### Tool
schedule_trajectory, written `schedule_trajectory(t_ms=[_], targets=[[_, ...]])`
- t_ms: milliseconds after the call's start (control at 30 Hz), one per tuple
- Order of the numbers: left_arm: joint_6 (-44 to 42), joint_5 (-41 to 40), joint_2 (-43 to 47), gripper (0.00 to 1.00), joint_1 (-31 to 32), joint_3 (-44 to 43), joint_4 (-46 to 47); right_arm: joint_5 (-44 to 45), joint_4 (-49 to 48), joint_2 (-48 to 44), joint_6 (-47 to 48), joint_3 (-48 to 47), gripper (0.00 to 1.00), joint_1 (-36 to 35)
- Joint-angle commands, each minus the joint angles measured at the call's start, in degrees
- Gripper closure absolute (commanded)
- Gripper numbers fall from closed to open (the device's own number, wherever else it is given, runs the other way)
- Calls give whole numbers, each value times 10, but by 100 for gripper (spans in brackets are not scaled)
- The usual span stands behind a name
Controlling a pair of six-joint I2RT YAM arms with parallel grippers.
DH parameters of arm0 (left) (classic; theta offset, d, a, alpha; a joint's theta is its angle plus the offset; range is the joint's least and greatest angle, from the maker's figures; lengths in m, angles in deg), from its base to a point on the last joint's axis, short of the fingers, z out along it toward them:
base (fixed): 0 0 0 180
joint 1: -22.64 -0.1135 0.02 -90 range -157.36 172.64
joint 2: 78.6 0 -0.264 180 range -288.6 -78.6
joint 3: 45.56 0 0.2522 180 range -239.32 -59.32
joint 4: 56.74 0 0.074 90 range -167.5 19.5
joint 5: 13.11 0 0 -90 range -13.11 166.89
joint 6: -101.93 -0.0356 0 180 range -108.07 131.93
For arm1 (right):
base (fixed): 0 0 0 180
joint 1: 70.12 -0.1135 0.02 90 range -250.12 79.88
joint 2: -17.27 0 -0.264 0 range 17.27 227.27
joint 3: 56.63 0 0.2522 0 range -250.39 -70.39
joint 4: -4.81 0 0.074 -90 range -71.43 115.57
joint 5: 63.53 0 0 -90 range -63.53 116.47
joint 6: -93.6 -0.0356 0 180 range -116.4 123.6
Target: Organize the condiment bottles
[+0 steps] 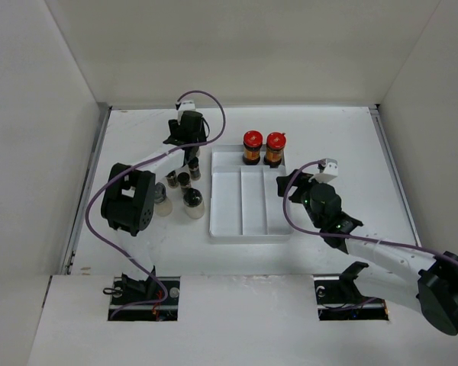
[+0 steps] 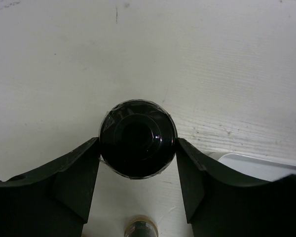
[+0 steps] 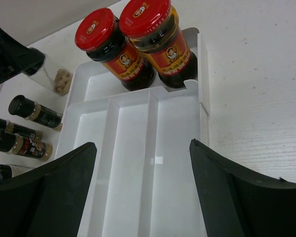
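Observation:
I need to lift my left gripper next, move right in the top view and lower to release in the empty end of the tray's far section, as there is still room beside the red-capped jars.
My left gripper [image 2: 137, 144] is shut on a black-capped condiment bottle [image 2: 137, 129], its fingers pressed to both sides of the cap. That bottle [image 1: 191, 158] stands on the table just left of the white divided tray [image 1: 248, 230]. Two red-capped jars [image 1: 252, 146] [image 1: 275, 147] stand side by side in the tray's far compartment. Three slim black-capped bottles [image 1: 183, 180] cluster left of the tray. My right gripper [image 1: 285, 185] hovers open over the tray's right side, and its wrist view shows nothing between the fingers [image 3: 69, 163], only the tray's long compartments [image 3: 133, 148].
A wider dark-capped jar [image 1: 193, 200] and a silver-capped one [image 1: 162, 198] stand near the left arm's elbow. Another bottle top [image 2: 142, 228] lies just under the left gripper's palm. White walls enclose the table on three sides.

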Motion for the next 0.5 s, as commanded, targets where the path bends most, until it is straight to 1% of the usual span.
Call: schedule_trajectory(t_ms=[0, 100, 267, 367, 467], targets=[[-7, -11, 26, 59, -2, -15, 27, -3, -41, 1, 2, -11, 17, -5], [-23, -22, 61, 61, 6, -6, 56, -3, -42, 10, 5, -14, 17, -5], [-54, -25, 122, 61, 27, -8, 109, -3, -48, 14, 2, -14, 17, -5], [-66, -24, 135, 61, 39, -30, 112, -3, -50, 13, 3, -11, 17, -5], [-56, -4, 135, 61, 53, -44, 94, -2, -50, 0, 1, -8, 17, -5]])
